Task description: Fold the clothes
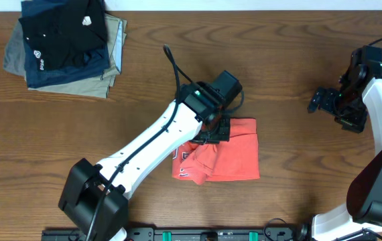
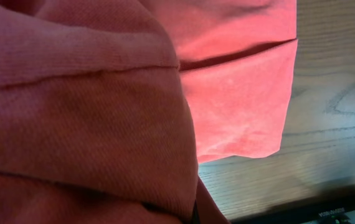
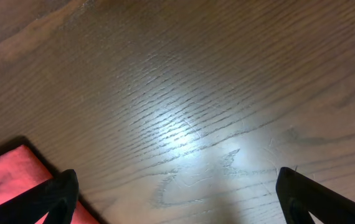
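Observation:
My left gripper eases to the right in the overhead view toward the shirt's flat folded part (image 1: pixel 236 151) (image 2: pixel 238 102) next and opens, since that part lies beside the held fabric.
The clothes (image 1: pixel 234 157), a coral-red T-shirt, lie partly folded on the wooden table just below centre. My left gripper (image 1: pixel 214 130) sits over the shirt's upper left part, shut on a bunch of its fabric. In the left wrist view the red cloth (image 2: pixel 90 106) fills most of the frame and hides the fingers, with a folded edge (image 2: pixel 240 93) lying flat beyond. My right gripper (image 1: pixel 318 100) hovers open far to the right, above bare wood (image 3: pixel 177 199). Its dark fingertips (image 3: pixel 56 196) stand wide apart, and a corner of the shirt (image 3: pixel 3 180) shows at the lower left.
A stack of folded black, navy and khaki garments (image 1: pixel 67 43) sits at the back left corner. Bare wooden table (image 1: pixel 298 53) separates the shirt from the right arm. The left arm's base (image 1: pixel 94 201) stands at the front edge.

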Controlling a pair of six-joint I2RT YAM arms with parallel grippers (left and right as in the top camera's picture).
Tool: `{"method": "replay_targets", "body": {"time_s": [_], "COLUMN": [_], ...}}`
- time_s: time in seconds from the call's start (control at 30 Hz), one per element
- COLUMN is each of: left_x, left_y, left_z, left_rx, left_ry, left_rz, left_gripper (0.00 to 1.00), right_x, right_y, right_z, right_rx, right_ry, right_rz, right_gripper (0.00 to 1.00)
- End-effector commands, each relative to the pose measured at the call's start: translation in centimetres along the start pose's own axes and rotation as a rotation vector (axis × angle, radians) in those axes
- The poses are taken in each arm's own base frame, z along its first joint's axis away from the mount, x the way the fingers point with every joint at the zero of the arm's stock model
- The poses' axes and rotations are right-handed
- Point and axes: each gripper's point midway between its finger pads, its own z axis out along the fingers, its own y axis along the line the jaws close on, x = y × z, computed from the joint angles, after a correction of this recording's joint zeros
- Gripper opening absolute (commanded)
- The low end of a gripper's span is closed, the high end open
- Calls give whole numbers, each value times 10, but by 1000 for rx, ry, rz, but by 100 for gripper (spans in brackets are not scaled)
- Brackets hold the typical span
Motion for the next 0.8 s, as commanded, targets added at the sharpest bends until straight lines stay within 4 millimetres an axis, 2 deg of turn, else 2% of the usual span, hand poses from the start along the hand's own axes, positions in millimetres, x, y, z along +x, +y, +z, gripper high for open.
{"method": "replay_targets", "body": {"time_s": [0.0, 0.23, 0.27, 0.3, 0.37, 0.47, 0.57, 0.77], "left_x": [-1, 8, 9, 9, 9, 7, 8, 14], "left_y": [-4, -20, -23, -25, -29, -32, -32, -42], "left_z": [6, 32, 34, 37, 37, 38, 38, 29], "left_rx": [-17, 7, 12, 14, 21, 31, 33, 89], "left_ry": [-4, 62, 64, 63, 56, 46, 50, 78], "left_rz": [-6, 19, 25, 31, 40, 44, 45, 84], "left_gripper": [6, 6, 7, 13, 30, 32, 39, 39], "right_x": [-1, -1, -1, -1, -1, -1, -2, -1], "right_y": [1, 1, 1, 1, 1, 1, 1, 1], "right_z": [-3, -3, -3, -3, -3, -3, -3, -3], "right_rx": [-7, -7, -7, -7, -7, -7, -7, -7], "right_ry": [-10, -10, -10, -10, -10, -10, -10, -10], "right_rz": [4, 4, 4, 4, 4, 4, 4, 4], "right_gripper": [99, 99, 99, 99, 99, 99, 99, 99]}}
